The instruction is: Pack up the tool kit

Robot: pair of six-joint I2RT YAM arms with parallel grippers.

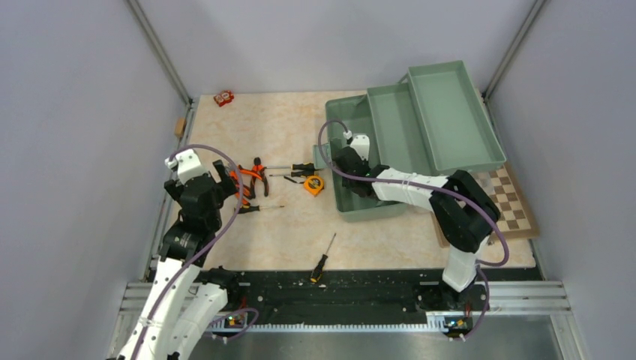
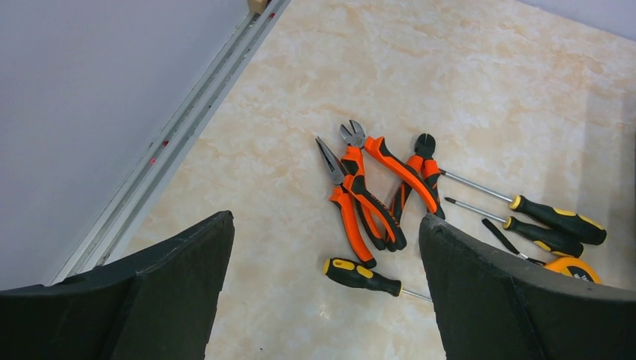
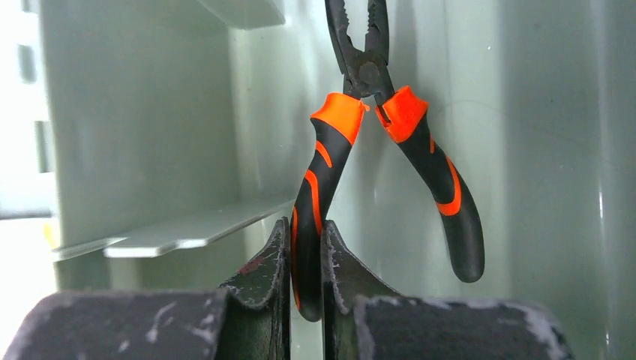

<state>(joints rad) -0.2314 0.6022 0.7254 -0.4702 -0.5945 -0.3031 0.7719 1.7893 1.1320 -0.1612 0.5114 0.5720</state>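
Note:
My left gripper is to come down and to the right in the top view onto one handle of the long-nosed pliers (image 1: 246,193) (image 2: 379,212), because that handle lies on top of its neighbour.
The sage-green toolbox (image 1: 420,135) stands open at the back right. My right gripper (image 1: 346,161) reaches inside it and is shut on one handle of an orange-black pair of pliers (image 3: 360,142), nose pointing away; its other handle hangs free. My left gripper (image 1: 225,182) is open and empty above the table's left side. In the left wrist view, three orange-black pliers (image 2: 375,191) lie beyond my open gripper (image 2: 326,255), one yellow-black screwdriver (image 2: 367,277) lies between the fingers, two more screwdrivers (image 2: 551,221) and the orange tape measure (image 2: 574,268) lie to the right.
Another screwdriver (image 1: 322,259) lies near the front edge. The toolbox's inner tray (image 1: 454,112) sits raised at the back right. A chessboard (image 1: 514,199) lies right of the box. A small red object (image 1: 223,97) lies at the far back. A metal rail (image 2: 172,142) borders the left side.

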